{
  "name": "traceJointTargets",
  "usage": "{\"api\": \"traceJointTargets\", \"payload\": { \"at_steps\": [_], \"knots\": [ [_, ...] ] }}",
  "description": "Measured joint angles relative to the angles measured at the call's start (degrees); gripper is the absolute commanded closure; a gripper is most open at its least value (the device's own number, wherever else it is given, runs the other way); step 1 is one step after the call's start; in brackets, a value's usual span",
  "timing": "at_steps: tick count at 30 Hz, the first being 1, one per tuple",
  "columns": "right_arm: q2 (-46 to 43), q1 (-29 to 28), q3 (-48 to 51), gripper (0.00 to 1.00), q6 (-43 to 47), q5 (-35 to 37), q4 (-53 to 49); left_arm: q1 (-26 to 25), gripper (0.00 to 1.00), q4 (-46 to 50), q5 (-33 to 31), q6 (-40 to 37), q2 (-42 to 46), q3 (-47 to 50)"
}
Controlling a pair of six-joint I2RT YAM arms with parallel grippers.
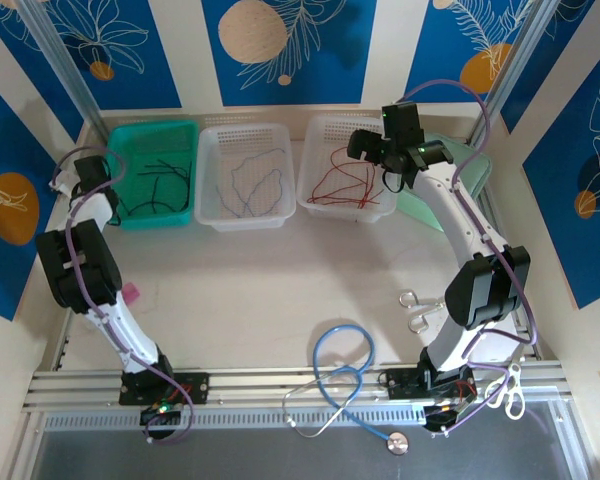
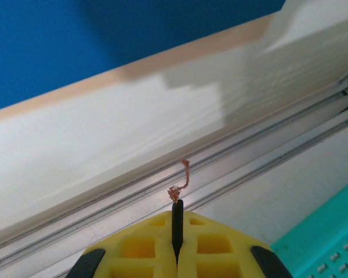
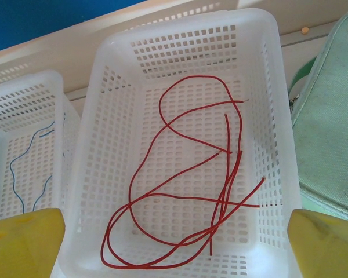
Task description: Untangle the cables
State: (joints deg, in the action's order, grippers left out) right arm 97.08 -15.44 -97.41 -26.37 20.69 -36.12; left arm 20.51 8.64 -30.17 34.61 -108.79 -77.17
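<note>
My left gripper needs to swing away from the wall and over the black cables in the green basket (image 1: pixel 185 128) before it lets go of the black cable's end.
The cables lie sorted in three baskets along the back. Black cables (image 1: pixel 152 186) are in the green basket (image 1: pixel 185 128), a grey-blue cable (image 1: pixel 248 182) in the middle white basket (image 1: pixel 212 213), and red cables (image 1: pixel 342 182) in the right white basket (image 1: pixel 314 205). My left gripper (image 1: pixel 75 178) sits left of the green basket by the wall. In the left wrist view the left gripper (image 2: pixel 177 234) is shut on a black cable's end (image 2: pixel 177 215), frayed copper strands sticking out. My right gripper (image 1: pixel 364 147) hovers over the right basket. Seen from the right wrist, the right gripper (image 3: pixel 174 258) is open above the looped red cables (image 3: pixel 188 194), holding nothing.
A blue stethoscope (image 1: pixel 338 372) lies near the front edge. Metal clamps (image 1: pixel 418 308) rest beside the right arm, and white scissors (image 1: pixel 510 392) at its base. A pale green bag (image 3: pixel 330 127) sits right of the red-cable basket. A pink bit (image 1: pixel 132 292) lies by the left arm.
</note>
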Motion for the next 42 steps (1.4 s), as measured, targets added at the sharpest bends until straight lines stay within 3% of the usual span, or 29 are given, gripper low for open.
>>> {"api": "traceJointTargets", "payload": {
  "at_steps": [11, 14, 22, 28, 32, 36, 40, 42],
  "knots": [
    [0.0, 0.2, 0.0, 0.01, -0.2, -0.9, 0.1, -1.7, 1.00, -4.7, 4.7, -3.7, 4.7, 0.6],
    [0.0, 0.3, 0.0, 0.01, -0.3, -1.1, 0.1, -3.6, 1.00, -4.2, 11.7, -6.0, 3.5, -3.3],
    [-2.0, 0.9, 2.7, 0.01, -1.0, -1.2, 0.1, -9.7, 1.00, 8.4, 39.1, -6.2, -16.0, -28.9],
    [-5.1, 2.8, 5.1, 0.01, -1.0, -1.3, 0.1, -12.3, 0.99, 20.9, 43.5, -8.2, -23.8, -32.6],
    [-6.6, 4.1, 5.7, 0.01, -1.1, -1.7, 0.5, -12.1, 0.59, 24.5, 43.3, -9.0, -23.8, -33.9],
    [-7.0, 4.5, 6.2, 0.01, -1.3, -2.1, 0.9, -11.4, 0.30, 26.1, 41.6, -10.1, -23.3, -36.9],
    [-7.1, 4.5, 7.3, 0.01, -1.6, -2.8, 1.0, -11.2, 0.05, 25.2, 38.3, -10.9, -18.8, -36.9],
    [-7.3, 4.5, 8.1, 0.01, -1.7, -2.9, 1.1, -11.3, 0.01, 24.5, 36.8, -11.3, -15.0, -36.9]
  ]
}}
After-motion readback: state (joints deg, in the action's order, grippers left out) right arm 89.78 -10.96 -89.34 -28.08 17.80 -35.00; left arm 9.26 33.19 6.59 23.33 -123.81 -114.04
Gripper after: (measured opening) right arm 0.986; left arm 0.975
